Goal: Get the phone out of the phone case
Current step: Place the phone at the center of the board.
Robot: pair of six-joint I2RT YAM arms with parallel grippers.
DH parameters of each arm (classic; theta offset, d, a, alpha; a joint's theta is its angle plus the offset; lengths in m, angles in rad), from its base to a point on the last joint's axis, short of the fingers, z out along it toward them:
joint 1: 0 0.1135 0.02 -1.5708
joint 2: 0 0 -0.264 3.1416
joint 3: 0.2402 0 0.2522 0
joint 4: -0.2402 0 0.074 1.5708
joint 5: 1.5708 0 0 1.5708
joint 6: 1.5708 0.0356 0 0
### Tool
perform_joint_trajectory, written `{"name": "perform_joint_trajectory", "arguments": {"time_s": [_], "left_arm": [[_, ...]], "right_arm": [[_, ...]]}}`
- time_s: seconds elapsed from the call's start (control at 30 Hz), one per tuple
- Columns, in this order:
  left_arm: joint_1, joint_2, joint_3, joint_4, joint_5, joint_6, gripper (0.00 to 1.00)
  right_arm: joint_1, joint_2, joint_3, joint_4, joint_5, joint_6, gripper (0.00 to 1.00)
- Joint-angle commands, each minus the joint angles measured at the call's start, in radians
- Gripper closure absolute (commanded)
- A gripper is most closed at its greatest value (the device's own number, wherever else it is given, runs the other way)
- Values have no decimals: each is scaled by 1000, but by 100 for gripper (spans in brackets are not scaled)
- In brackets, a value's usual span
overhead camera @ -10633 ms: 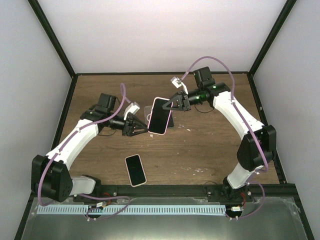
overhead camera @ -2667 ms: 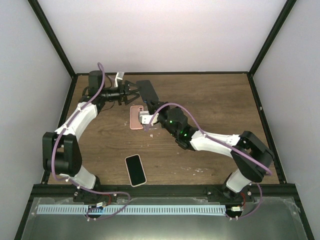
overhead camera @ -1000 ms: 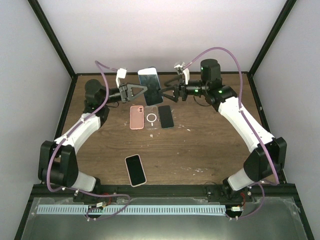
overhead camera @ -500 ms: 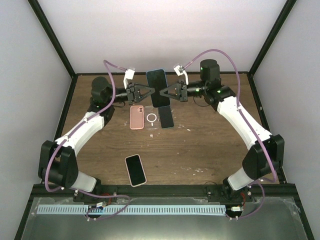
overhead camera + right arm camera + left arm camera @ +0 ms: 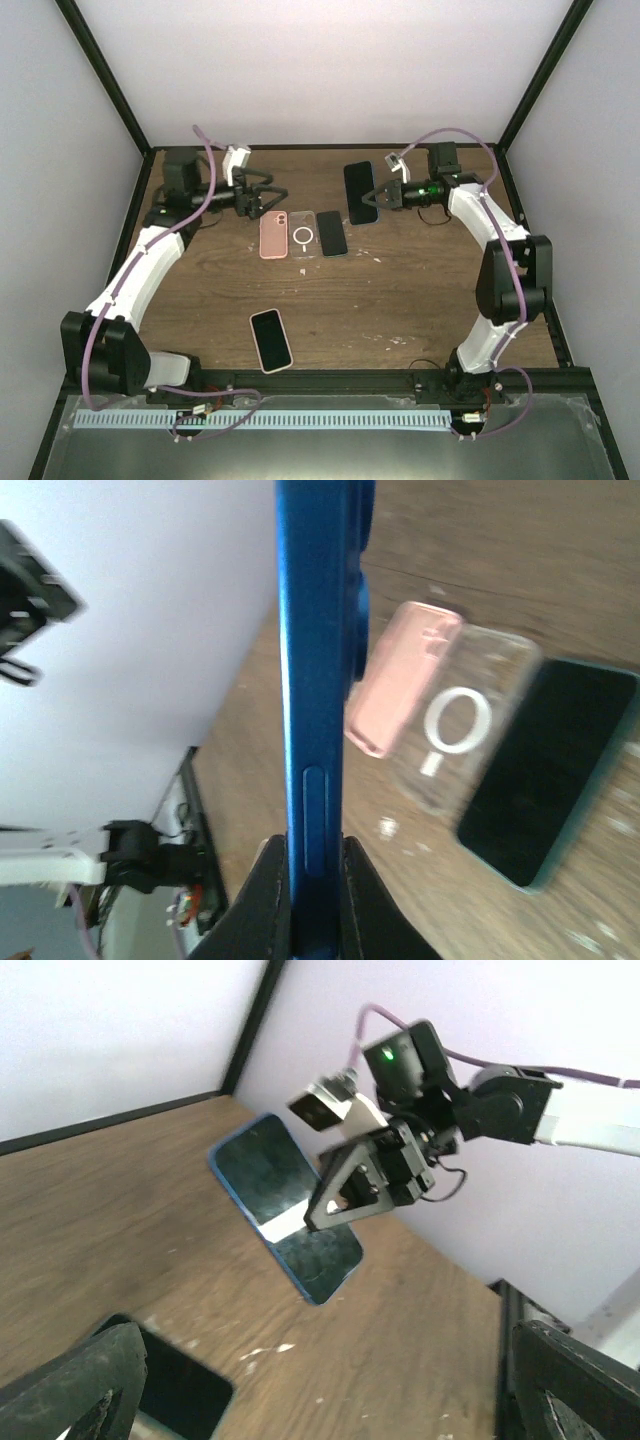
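My right gripper lowers to the bare table beside the dark phone next, laying the blue phone face up along the dark phone's free long edge.
My right gripper is shut on a blue phone and holds it face up above the back of the table, just right of the middle. In the right wrist view the fingers clamp both faces of the blue phone. My left gripper hangs open and empty at the far left, apart from the phone. From the left wrist view the blue phone shows in the right gripper, well ahead of my left gripper. An empty pink case and a clear case lie flat between the arms.
A dark phone lies face up right of the clear case. Another phone with a pale pink rim lies near the front edge. A black frame borders the wooden table on all sides.
The left gripper opened, let go of the blue phone and drew back to the left. The right gripper closed on the phone and carried it to the right.
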Motion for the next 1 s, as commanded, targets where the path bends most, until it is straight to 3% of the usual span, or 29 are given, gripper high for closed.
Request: {"name": "perform_joint_trajectory", "arguments": {"time_s": [0.0,0.2,0.5,0.8,0.97], "left_arm": [[99,-2,6,-187,9,133,0],[131,23,85,-432,-94,359,0],[137,32,88,-625,-122,624,0],[135,78,82,-715,-140,740,0],[135,151,140,-879,-140,887,0]], "right_arm": [[-56,108,25,-151,94,-132,99],[-76,273,81,-210,157,-147,99],[-75,456,167,-226,140,-113,99],[-44,537,207,-181,97,-29,99],[-15,544,184,-94,111,43,99]]}}
